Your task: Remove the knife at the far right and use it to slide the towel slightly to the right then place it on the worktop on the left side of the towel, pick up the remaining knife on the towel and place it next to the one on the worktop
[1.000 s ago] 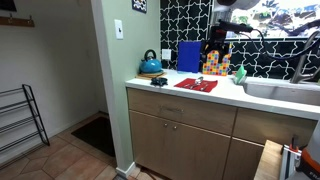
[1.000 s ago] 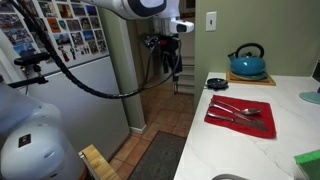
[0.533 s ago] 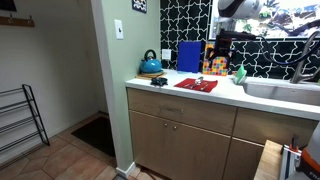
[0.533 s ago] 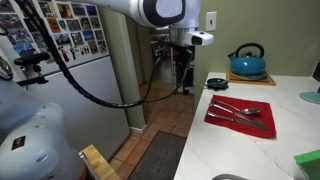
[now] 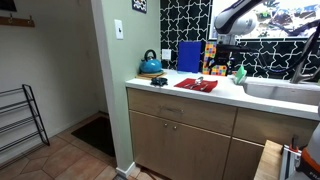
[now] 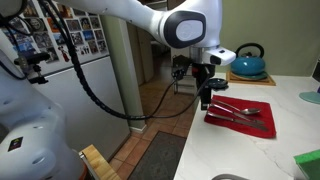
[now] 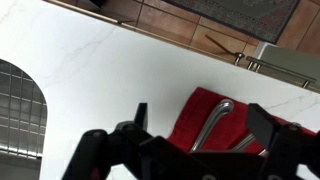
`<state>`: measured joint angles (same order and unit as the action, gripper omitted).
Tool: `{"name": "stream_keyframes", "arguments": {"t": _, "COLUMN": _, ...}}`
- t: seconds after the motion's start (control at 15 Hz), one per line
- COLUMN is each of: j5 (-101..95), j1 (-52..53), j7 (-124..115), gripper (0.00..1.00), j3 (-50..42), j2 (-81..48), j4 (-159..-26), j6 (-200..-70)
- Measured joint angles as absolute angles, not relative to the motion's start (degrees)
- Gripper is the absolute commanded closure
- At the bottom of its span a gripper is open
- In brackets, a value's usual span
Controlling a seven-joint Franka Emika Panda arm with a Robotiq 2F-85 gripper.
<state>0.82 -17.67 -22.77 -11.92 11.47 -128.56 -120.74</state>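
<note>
The gripper moves down over the towel onto the handle of the nearer knife (image 6: 222, 117) (image 7: 211, 124) next, because it lies exposed below and further outward than the open, empty fingers.
The red towel (image 6: 243, 122) lies flat on the white worktop (image 6: 255, 155). It also shows in an exterior view (image 5: 196, 85) and in the wrist view (image 7: 204, 108). A silver spoon and a silver knife lie on it, one (image 6: 243, 104) farther back and one (image 6: 240, 116) nearer; their handles show in the wrist view (image 7: 213, 122). My gripper (image 6: 205, 97) hangs just above the towel's edge nearest the counter end. In the wrist view the gripper (image 7: 202, 128) is open and empty, with one finger over the worktop and the other over the towel.
A blue kettle (image 6: 247, 63) and a small black dish (image 6: 216, 82) stand behind the towel by the wall. A blue board (image 5: 188, 56) and a checkered board (image 5: 214, 62) lean on the backsplash. A sink (image 5: 282, 91) lies beyond the towel.
The arm has swung from out past the counter's end in over the worktop and come down. The gripper now hangs at the towel's edge. The towel, spoon and knife have not moved.
</note>
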Motion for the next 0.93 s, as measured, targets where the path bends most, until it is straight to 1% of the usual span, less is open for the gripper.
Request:
{"name": "stream_keyframes", "arguments": {"t": 0.4, "j5": 4.0, "j1": -17.8, "j7": -23.6, "gripper": 0.00, "j3": -14.3, "j2": 4.5, "j4": -126.8, "j6": -126.3}}
{"name": "stream_keyframes", "arguments": {"t": 0.93, "j5": 9.2, "j1": -17.6, "j7": -26.2, "gripper": 0.00, "j3": -14.7, "j2": -3.9, "j4": -122.0, "j6": -131.1}}
